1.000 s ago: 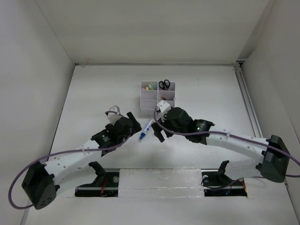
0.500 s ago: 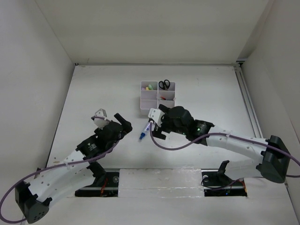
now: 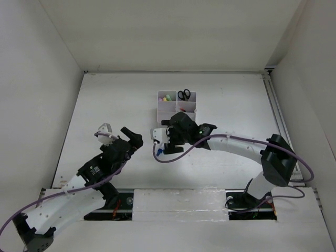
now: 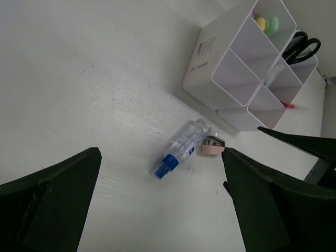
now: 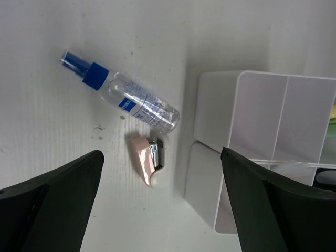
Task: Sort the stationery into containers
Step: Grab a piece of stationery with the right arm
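Observation:
The blue-white tube [image 5: 123, 97] is at an angle to my open fingers, so I need to turn my right gripper, lower it over the tube's clear body [image 5: 144, 108] and close across it.
A blue-white tube [image 4: 181, 147] lies on the table in front of the white containers [image 4: 247, 63], with a small pink item with a metal part [image 4: 212, 146] beside it. In the compartments are black scissors [image 4: 299, 47], highlighters [image 4: 265, 22] and a red pen end [image 4: 287, 105]. My left gripper [image 3: 134, 137] is open, left of the tube and apart from it, holding nothing. My right gripper [image 5: 161, 155] hangs open above the pink item [image 5: 148, 160], with the tube [image 5: 123, 97] just beyond and the containers [image 5: 252, 147] to its right. In the top view the right gripper [image 3: 168, 137] covers most of the tube.
White walls close in the table on the left, back and right. A rail [image 3: 277, 113] runs along the right side. The right arm's purple cable [image 3: 178, 157] loops low over the table near the tube.
The left arm has pulled back to the left, away from the tube. The right arm has swung left over the tube and pink item, and its jaws have widened slightly.

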Controlling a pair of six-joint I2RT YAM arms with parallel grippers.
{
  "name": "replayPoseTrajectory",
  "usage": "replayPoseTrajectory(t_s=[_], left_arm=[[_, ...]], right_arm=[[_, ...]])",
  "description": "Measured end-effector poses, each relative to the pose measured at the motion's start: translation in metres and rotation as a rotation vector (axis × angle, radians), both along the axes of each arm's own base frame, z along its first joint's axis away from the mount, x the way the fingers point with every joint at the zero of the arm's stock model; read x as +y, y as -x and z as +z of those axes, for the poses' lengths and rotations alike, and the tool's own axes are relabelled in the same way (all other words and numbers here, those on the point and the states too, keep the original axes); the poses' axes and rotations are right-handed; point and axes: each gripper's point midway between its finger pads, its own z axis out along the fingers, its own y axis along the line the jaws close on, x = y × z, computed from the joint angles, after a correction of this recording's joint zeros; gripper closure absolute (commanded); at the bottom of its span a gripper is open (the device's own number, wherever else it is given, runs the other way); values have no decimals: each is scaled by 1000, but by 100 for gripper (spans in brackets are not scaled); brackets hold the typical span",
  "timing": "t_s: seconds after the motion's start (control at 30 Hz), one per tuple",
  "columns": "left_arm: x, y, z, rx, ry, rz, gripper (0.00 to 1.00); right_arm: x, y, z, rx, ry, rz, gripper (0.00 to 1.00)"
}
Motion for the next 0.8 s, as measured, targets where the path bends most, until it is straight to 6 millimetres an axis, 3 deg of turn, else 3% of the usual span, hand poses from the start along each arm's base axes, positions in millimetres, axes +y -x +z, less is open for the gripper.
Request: replayPoseTrajectory(t_s=[0.17, 0.37, 0.6, 0.8], left_arm=[[1, 2, 0, -7, 7, -1, 0], [6, 7, 8, -52, 56, -5, 0], [9, 10, 12, -78, 76, -10, 0], [8, 9, 8, -64, 52, -15, 0]], right_arm=[[-1, 2, -14, 7, 93, 74, 1], [24, -10, -32, 22, 156, 151, 1], [19, -9, -67, 76, 259, 195, 1], [19, -17, -72, 87, 293, 203, 3]])
